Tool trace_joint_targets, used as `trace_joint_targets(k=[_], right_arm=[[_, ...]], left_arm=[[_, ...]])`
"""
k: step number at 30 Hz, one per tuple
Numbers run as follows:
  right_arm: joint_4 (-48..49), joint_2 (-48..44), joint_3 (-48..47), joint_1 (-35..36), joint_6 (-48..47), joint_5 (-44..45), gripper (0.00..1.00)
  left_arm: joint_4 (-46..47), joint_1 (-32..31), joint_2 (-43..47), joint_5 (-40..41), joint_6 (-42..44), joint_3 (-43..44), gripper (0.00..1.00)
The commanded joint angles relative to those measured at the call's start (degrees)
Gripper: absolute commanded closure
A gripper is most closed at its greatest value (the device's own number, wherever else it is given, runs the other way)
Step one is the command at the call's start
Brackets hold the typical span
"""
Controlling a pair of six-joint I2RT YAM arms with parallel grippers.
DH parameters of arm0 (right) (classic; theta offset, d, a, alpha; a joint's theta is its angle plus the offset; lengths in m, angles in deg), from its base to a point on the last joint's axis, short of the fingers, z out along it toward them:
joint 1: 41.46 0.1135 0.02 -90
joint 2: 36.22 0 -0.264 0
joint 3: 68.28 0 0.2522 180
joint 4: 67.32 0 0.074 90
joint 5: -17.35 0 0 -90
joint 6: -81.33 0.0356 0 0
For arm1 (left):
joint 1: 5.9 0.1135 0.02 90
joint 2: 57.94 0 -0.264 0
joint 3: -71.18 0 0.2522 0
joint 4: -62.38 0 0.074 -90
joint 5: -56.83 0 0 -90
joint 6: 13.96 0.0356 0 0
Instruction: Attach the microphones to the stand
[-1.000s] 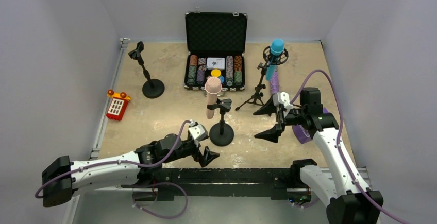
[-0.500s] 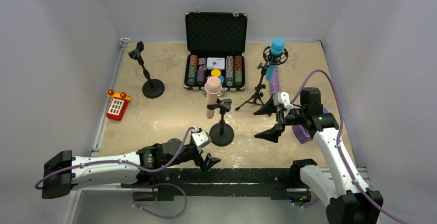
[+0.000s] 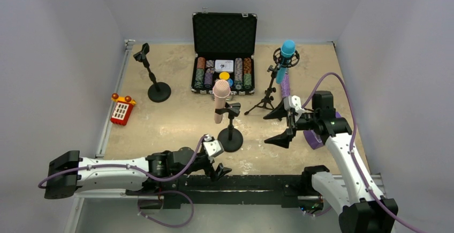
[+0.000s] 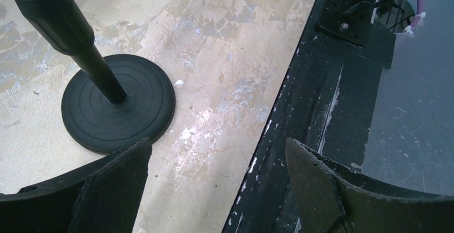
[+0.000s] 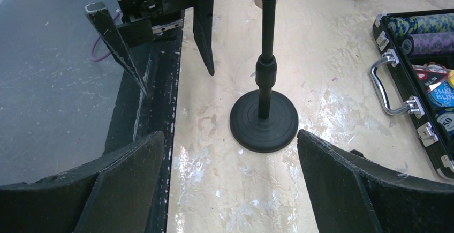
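Note:
My left gripper turns to face the stand next and moves outward onto the collar of its pole (image 3: pixel 231 128) (image 4: pixel 52 16) to close, since the open fingers point past the stand's base.
A pink microphone (image 3: pixel 221 99) sits in the clip of a black round-base stand (image 3: pixel 230 138) at the table's middle front. A blue microphone (image 3: pixel 286 55) sits in a tripod stand (image 3: pixel 266 98), and a purple microphone (image 3: pixel 285 86) is right beside it. A second round-base stand (image 3: pixel 153 77) at the back left is empty. My left gripper (image 3: pixel 216 161) is open and empty, low at the near table edge, just left of the stand's base (image 4: pixel 118 102). My right gripper (image 3: pixel 281 126) is open and empty, right of that stand, facing its base (image 5: pixel 264 120).
An open black case of poker chips (image 3: pixel 224 72) stands at the back centre; its handle shows in the right wrist view (image 5: pixel 393 85). A red and yellow toy (image 3: pixel 122 110) lies at the left edge. A purple open-topped holder (image 3: pixel 315 138) stands under my right arm. The black rail (image 3: pixel 241 182) runs along the near edge.
My left gripper has drawn back from the stand's base toward the near edge and a little right, still open. The right arm and the microphones have not moved.

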Motion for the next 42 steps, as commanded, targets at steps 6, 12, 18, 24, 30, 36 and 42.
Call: trace_joint_targets(k=[6, 12, 18, 24, 30, 36, 42], right_arm=[[1.44, -1.37, 0.38, -0.26, -0.91, -1.21, 0.02], [1.53, -1.48, 0.49, -0.26, -0.91, -1.21, 0.02], [1.62, -1.37, 0.55, -0.26, -0.91, -1.21, 0.02], [1.7, -1.28, 0.54, -0.26, -0.91, -1.21, 0.02], [1.76, -1.31, 0.54, -0.26, -0.92, -1.14, 0.02], [1.74, -1.09, 0.45, -0.26, -0.96, -1.12, 0.02], [1.87, -1.38, 0.5, -0.27, -1.0, -1.12, 0.02]], left_arm=[[4.91, -1.7, -2.92, 1.6, 1.81, 3.94, 0.02], [5.01, -2.06, -3.37, 2.03, 1.54, 4.3, 0.02], [5.09, -2.17, -3.77, 2.45, 1.54, 4.61, 0.02], [5.26, -2.33, -4.11, 3.23, 1.63, 5.02, 0.02], [5.6, -2.72, -4.77, 5.16, 1.57, 5.64, 0.02], [7.47, -3.35, -5.86, 8.23, 1.99, 5.8, 0.03], [16.17, -3.66, -8.29, 19.02, 5.06, 4.02, 0.03]])
